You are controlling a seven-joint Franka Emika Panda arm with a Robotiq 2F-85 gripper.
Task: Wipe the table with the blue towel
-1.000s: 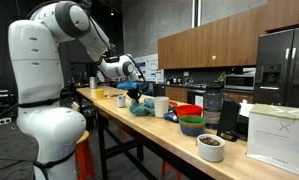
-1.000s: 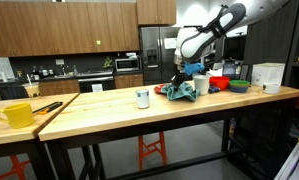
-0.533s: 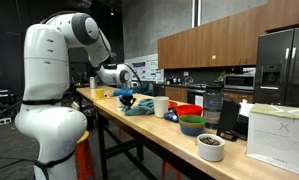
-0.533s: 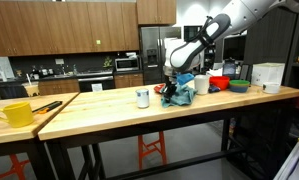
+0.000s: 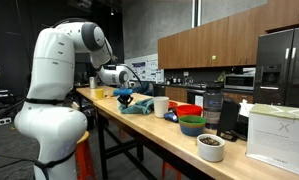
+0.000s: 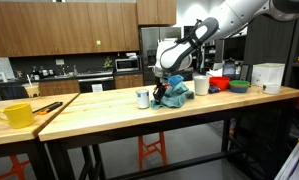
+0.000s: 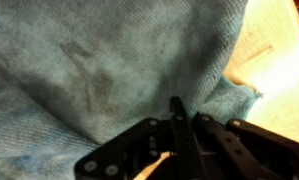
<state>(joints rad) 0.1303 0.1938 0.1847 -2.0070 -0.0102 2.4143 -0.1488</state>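
Observation:
The gripper drags the towel point(image 6: 176, 95) outward over the tabletop toward the small white cup next and releases the towel, since that cup stands outward of the gripper.
The blue towel point(image 6: 176, 95) lies crumpled on the wooden table point(image 6: 109, 112). It also shows in an exterior view point(image 5: 138, 106). In the wrist view the blue towel point(image 7: 99, 70) fills most of the frame. My gripper point(image 6: 163, 93) presses down on the towel's edge nearest the small white cup. It also shows in an exterior view point(image 5: 126, 98). In the wrist view my gripper point(image 7: 185, 125) has its black fingers together against the cloth, shut on the towel.
A small white cup point(image 6: 143, 98) stands just beside the gripper. A white mug point(image 5: 161, 105), red and green bowls point(image 5: 190, 120), a water bottle point(image 5: 213, 105), a white box point(image 5: 279, 135) and a bowl point(image 5: 210, 147) stand along the table. A yellow mug point(image 6: 17, 114) sits far off.
My gripper has dragged the blue towel along the table toward the small white cup, away from the bowls. The arm has stretched out farther with it.

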